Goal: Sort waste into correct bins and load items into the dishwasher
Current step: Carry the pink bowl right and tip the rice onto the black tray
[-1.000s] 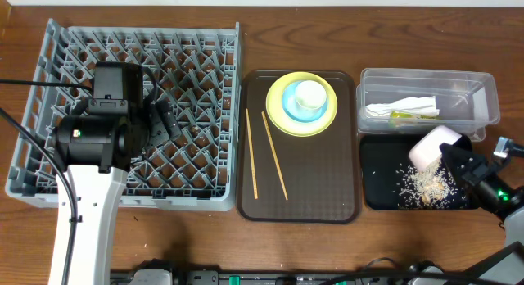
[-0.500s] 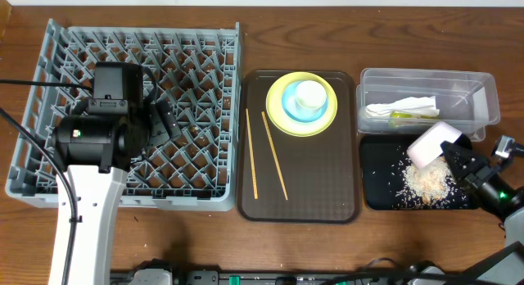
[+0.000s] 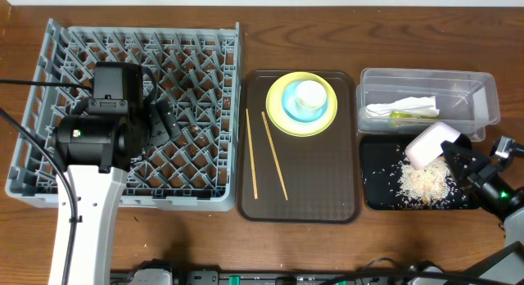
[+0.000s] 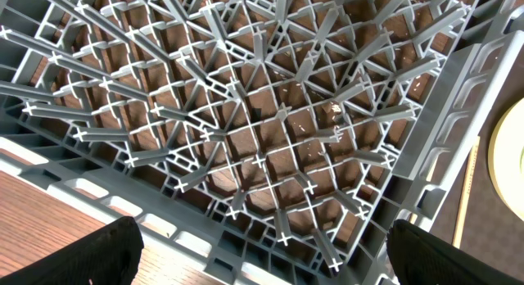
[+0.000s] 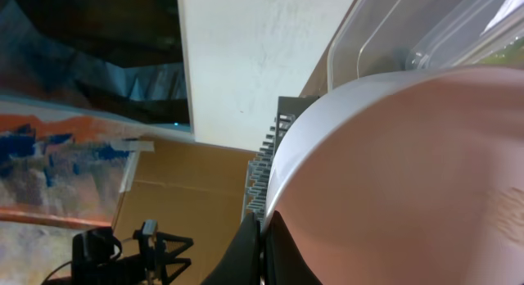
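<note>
Next I should swing my right gripper over the brown tray, turn the bowl upright and bring it down onto bare space beside the plate, since its rice lies dumped.
My right gripper [image 3: 452,158] is shut on the rim of the white round bowl [image 3: 431,143], held tipped over the black tray [image 3: 375,166]. Rice scraps [image 3: 423,183] lie in a pile on the tray below it. In the right wrist view the bowl [image 5: 409,178] fills the lower right of the frame with my fingers [image 5: 252,244] pinching its rim. The clear tub [image 3: 483,97] holds the white napkin [image 3: 401,107] and green-yellow wrapper [image 3: 401,117]. The yellow-green plate [image 3: 282,117], blue bowl [image 3: 291,107] and white cup [image 3: 310,94] are stacked on the brown tray. My left gripper [image 4: 262,252] is open over the grey rack [image 4: 270,137].
Two chopsticks [image 3: 274,154] lie on the brown serving tray [image 3: 319,187] in the middle. The grey rack [image 3: 205,56] fills the left side, with my left arm [image 3: 94,137] above it. The table's front edge is near my right arm.
The white bowl has shifted slightly up and left over the black tray, and the rice pile below it has grown and spread. The left arm has not moved.
</note>
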